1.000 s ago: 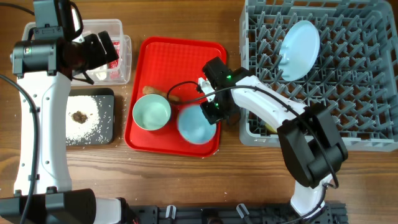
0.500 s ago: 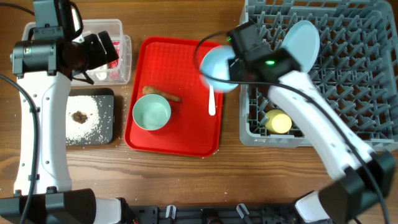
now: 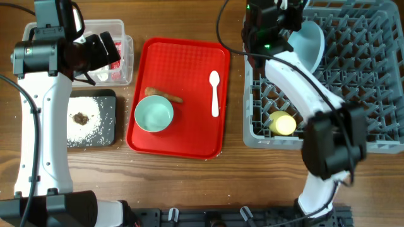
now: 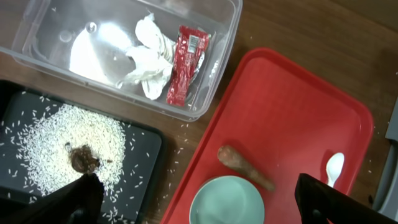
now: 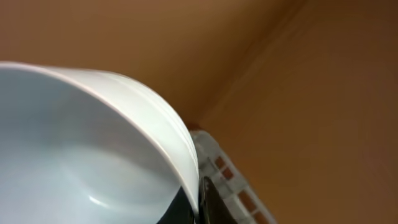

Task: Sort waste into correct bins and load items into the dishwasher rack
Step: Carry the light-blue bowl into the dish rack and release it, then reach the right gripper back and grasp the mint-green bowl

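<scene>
My right gripper lowers next beside the plate already standing in the rack, into the rack's far corner nearest the red tray, and releases the bowl's rim.
My right gripper [image 3: 285, 24] is over the far left part of the grey dishwasher rack [image 3: 369, 129], shut on the rim of a pale blue-green bowl [image 5: 81, 149]. The pale blue plate [image 3: 314, 43] stands tilted in the rack beside it, partly hidden by the arm. A yellow cup [image 3: 282, 123] lies in the rack's near left corner. On the red tray [image 3: 189, 142] are a second bowl [image 3: 153, 114], an orange-brown stick [image 3: 165, 95] and a white spoon [image 3: 214, 93]. My left gripper [image 4: 199, 214] is open and empty, high above the clear tub's near edge.
The clear tub [image 4: 214, 81] holds crumpled tissue [image 4: 148, 57] and the red-and-white wrapper [image 4: 185, 65]. The black tray [image 3: 108, 135] holds rice [image 4: 59, 140] and a brown lump [image 4: 84, 160]. Stray grains lie on the wood between the black tray and the red tray.
My right arm lifted a bowl off the red tray and swung it up over the rack's far left corner, uncovering the spoon. The left arm has not moved.
</scene>
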